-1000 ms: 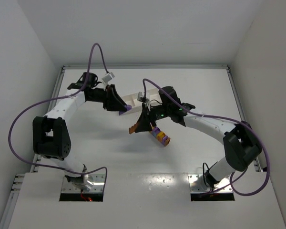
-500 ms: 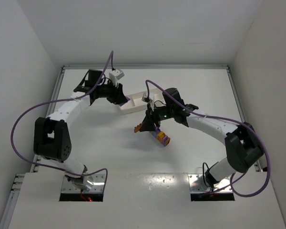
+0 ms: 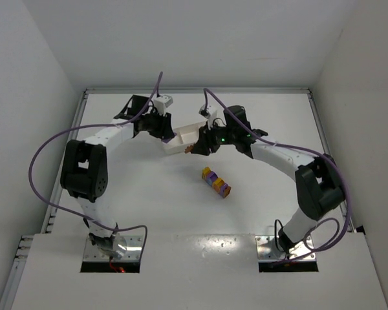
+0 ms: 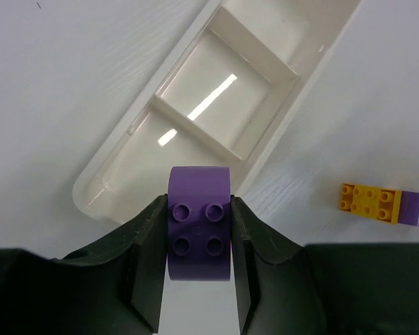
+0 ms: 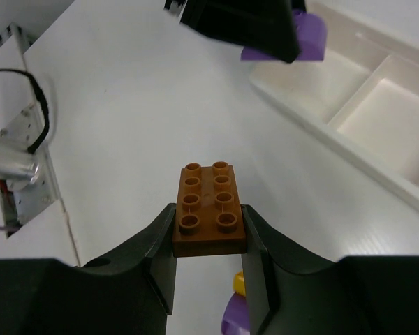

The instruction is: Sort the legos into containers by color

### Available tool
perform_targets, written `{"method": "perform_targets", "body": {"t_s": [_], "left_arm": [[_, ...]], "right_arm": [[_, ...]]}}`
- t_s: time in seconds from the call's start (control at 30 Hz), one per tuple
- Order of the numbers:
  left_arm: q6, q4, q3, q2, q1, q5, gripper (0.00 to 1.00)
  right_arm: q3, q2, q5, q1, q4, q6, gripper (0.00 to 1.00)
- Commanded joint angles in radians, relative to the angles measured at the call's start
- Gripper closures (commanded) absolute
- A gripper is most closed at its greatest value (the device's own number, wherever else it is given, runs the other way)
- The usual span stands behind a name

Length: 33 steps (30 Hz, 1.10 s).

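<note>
My right gripper next moves outward over the tray's middle section (image 3: 189, 136) (image 5: 392, 124) and down to release the orange lego, since the purple one hangs at its end section.
In the left wrist view my left gripper (image 4: 199, 209) is shut on a purple lego (image 4: 199, 227), just short of the near end compartment of the white containers tray (image 4: 195, 128). My right gripper (image 5: 208, 223) is shut on an orange lego (image 5: 209, 206), studs up, over the table near the tray (image 5: 335, 139). From above, both grippers, left (image 3: 169, 134) and right (image 3: 193, 148), flank the tray's (image 3: 186, 134) near end. A stack of purple, yellow and orange legos (image 3: 216, 182) lies on the table below them. All three compartments look empty.
The left gripper's dark fingers with the purple brick (image 5: 300, 35) hang at the top of the right wrist view, close to my right gripper. Purple cables loop over both arms. White walls ring the table.
My left gripper swung back and right to the tray's end, carrying the purple lego. My right gripper moved away from the stack toward the tray with the orange lego.
</note>
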Motion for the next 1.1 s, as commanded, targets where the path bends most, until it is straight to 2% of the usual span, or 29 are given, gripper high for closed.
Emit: {"method": "perform_targets", "body": {"t_s": [0.0, 0.03, 0.37, 0.47, 0.57, 0.6, 0.63, 0.67, 0.83, 1.07], "left_arm": [[-0.022, 0.028, 0.056, 0.011, -0.016, -0.012, 0.89], [-0.022, 0.028, 0.057, 0.023, -0.016, -0.012, 0.84], [-0.022, 0.028, 0.086, 0.074, -0.026, -0.033, 0.66], [-0.022, 0.028, 0.086, 0.074, -0.026, -0.033, 0.56], [-0.022, 0.028, 0.086, 0.074, -0.026, -0.044, 0.54], [-0.022, 0.028, 0.086, 0.074, -0.026, -0.044, 0.48], [-0.022, 0.028, 0.086, 0.074, -0.026, -0.044, 0.47], [-0.022, 0.028, 0.086, 0.074, -0.026, -0.044, 0.41], [-0.032, 0.028, 0.086, 0.074, -0.026, -0.044, 0.38], [-0.055, 0.037, 0.064, -0.064, -0.006, 0.028, 0.38]], "right_arm": [[0.097, 0.05, 0.044, -0.006, 0.046, 0.038, 1.0], [0.115, 0.061, 0.044, -0.015, 0.046, 0.038, 1.0], [0.216, 0.169, 0.171, -0.055, 0.055, 0.057, 1.0], [0.253, 0.196, 0.202, -0.075, 0.055, 0.057, 1.0], [0.279, 0.219, 0.202, -0.086, 0.055, 0.057, 1.0], [0.279, 0.231, 0.202, -0.095, 0.046, 0.057, 1.0], [0.279, 0.242, 0.188, -0.095, 0.046, 0.048, 1.0], [0.29, 0.242, 0.188, -0.104, 0.046, 0.048, 1.0], [0.299, 0.277, 0.145, -0.104, 0.046, 0.048, 1.0], [0.364, 0.352, 0.125, -0.083, 0.008, 0.009, 1.0]]}}
